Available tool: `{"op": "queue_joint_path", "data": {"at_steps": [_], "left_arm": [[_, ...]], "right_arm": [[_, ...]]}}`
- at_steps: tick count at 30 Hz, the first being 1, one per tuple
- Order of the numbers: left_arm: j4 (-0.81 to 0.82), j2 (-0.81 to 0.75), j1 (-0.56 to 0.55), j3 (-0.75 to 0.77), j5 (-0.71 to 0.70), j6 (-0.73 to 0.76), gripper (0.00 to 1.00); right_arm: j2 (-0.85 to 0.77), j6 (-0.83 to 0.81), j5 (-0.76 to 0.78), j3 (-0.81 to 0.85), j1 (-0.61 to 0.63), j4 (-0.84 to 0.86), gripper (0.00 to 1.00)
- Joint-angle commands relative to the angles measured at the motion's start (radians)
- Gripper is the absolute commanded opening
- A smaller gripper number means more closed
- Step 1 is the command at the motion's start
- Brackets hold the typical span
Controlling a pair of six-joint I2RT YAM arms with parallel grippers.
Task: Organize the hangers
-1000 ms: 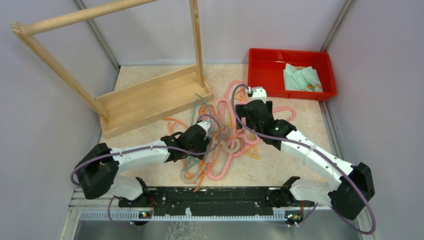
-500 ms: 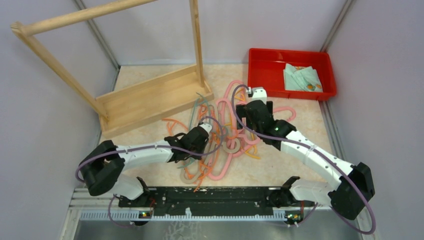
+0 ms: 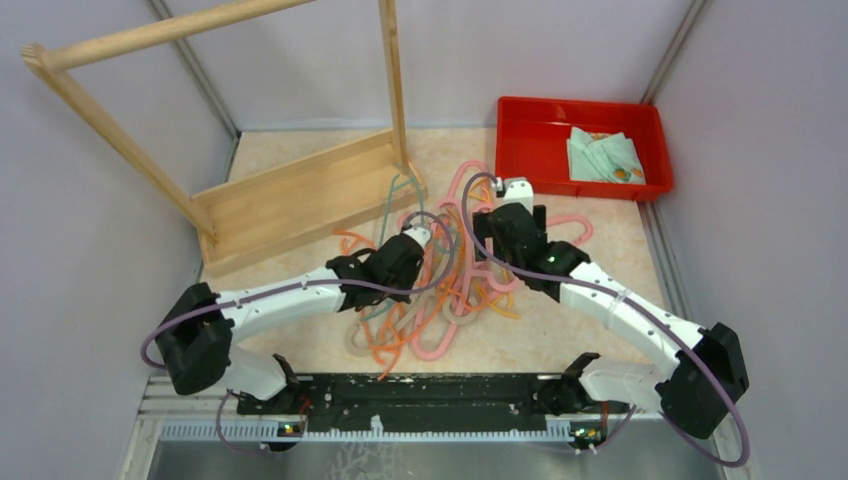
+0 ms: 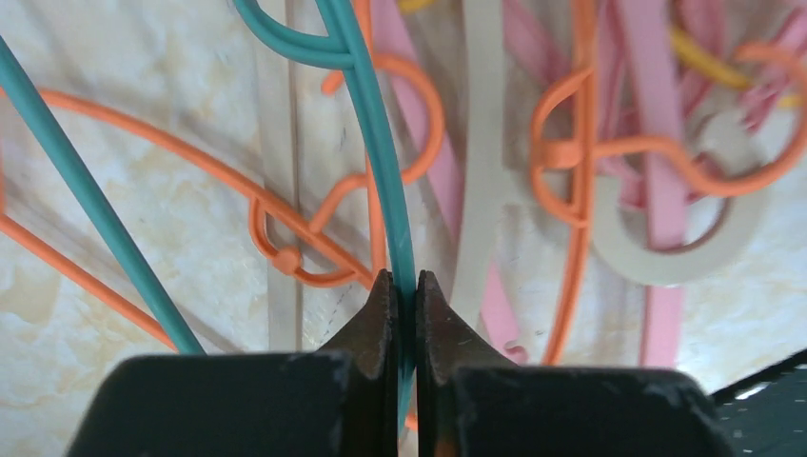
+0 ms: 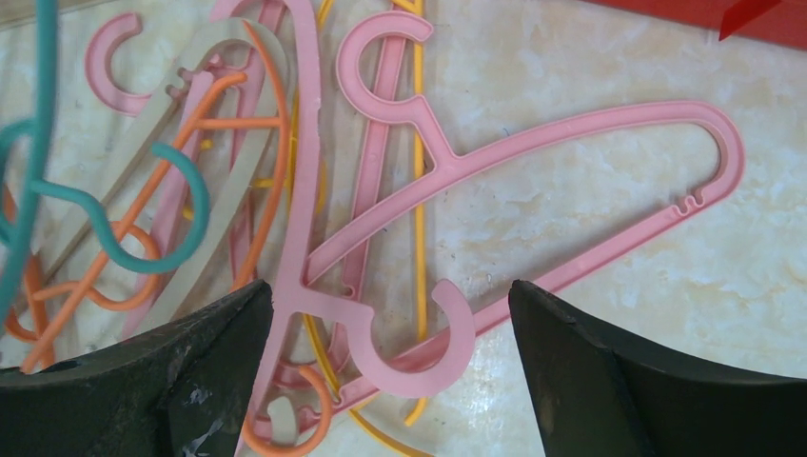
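The rack's top bar [image 3: 285,6] is above and outward of the robot's left gripper, so the left gripper should rise outward while turning and release the teal hanger on that bar.
The hangers [image 3: 450,290] lie in a tangled pile of pink, orange, teal, beige and yellow in the middle of the table. My left gripper [image 3: 408,262] [image 4: 403,276] is shut on a thin teal hanger [image 4: 381,143]. The pinched wire runs up between its fingertips. That hanger's far end [image 3: 400,185] reaches the wooden rack's base. My right gripper [image 3: 497,240] [image 5: 390,286] hovers wide open over the right of the pile. A pink hanger's hook [image 5: 428,357] lies between its fingers and nothing is gripped. A large pink hanger [image 5: 571,129] lies flat beyond it.
A wooden rack [image 3: 300,195] with a tall pole stands at the back left. A red tray [image 3: 535,130] holding a folded cloth [image 3: 603,155] sits at the back right. Purple cables loop over both arms. Walls close in on either side.
My left gripper has shut on the teal hanger and moved slightly away from the base, pulling the teal hanger toward the rack and shifting the pile. The right gripper stayed open and almost still.
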Motion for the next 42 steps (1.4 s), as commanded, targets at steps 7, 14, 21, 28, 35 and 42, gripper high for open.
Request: {"op": "queue_joint_path", "data": {"at_steps": [7,14,21,28,35,42], "left_arm": [[-0.07,-0.111,0.013,0.222,-0.09,0.035,0.0],[0.051,-0.173,0.34,0.337,0.124,-0.061,0.0],[0.127,-0.059,0.487,0.579,0.232,-0.083,0.0],[0.331,-0.01,0.547,0.63,0.369,-0.13,0.0],[0.662,-0.045,0.57,0.509,0.507,-0.149,0.0],[0.81,-0.052,0.578,0.444,0.559,-0.194,0.0]], "right_arm": [[-0.009,-0.004,0.076,-0.008,0.007,0.029,0.93],[-0.077,0.006,0.21,-0.021,0.007,0.016,0.92],[-0.072,-0.032,0.241,0.011,0.006,0.003,0.91],[-0.061,-0.052,0.278,0.028,0.006,-0.001,0.92],[-0.044,-0.072,0.311,0.02,0.006,0.008,0.92],[-0.014,-0.091,0.324,0.023,0.005,0.033,0.93]]}}
